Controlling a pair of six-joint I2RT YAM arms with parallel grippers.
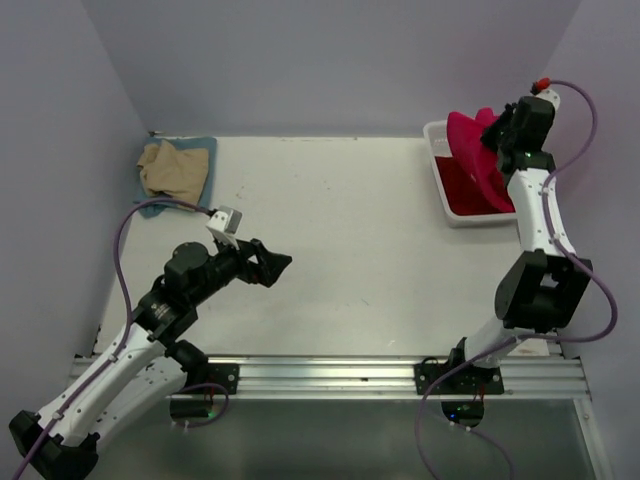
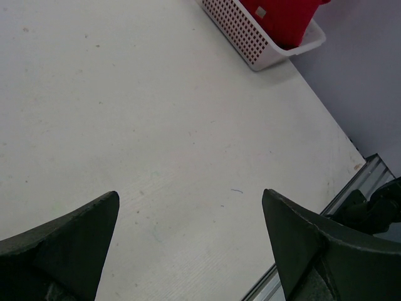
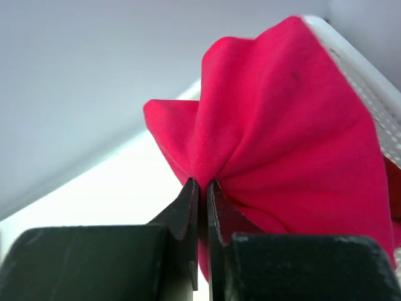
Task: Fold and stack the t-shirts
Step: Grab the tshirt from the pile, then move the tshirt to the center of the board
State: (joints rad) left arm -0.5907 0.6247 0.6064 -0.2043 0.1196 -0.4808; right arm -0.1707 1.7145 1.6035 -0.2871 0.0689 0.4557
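My right gripper swings the bright red t-shirt to the left in the top view next, and down onto the table's empty middle (image 1: 343, 242).
My right gripper (image 1: 497, 134) is shut on a bright red t-shirt (image 1: 472, 150) and holds it bunched up above the white lattice basket (image 1: 437, 170) at the back right. In the right wrist view the cloth (image 3: 282, 132) fans out from the pinch between my fingertips (image 3: 202, 184). More red cloth (image 1: 470, 190) lies in the basket. A tan t-shirt (image 1: 170, 166) lies folded on a blue-grey one (image 1: 205, 162) at the back left corner. My left gripper (image 1: 277, 265) is open and empty, high over the table's left front; the left wrist view shows its gripper (image 2: 191, 200) over bare table.
The basket (image 2: 244, 34) with red cloth (image 2: 282, 15) shows at the top of the left wrist view. The table's front edge and metal rail (image 1: 330, 370) run below the arms. Grey walls close in the back and sides.
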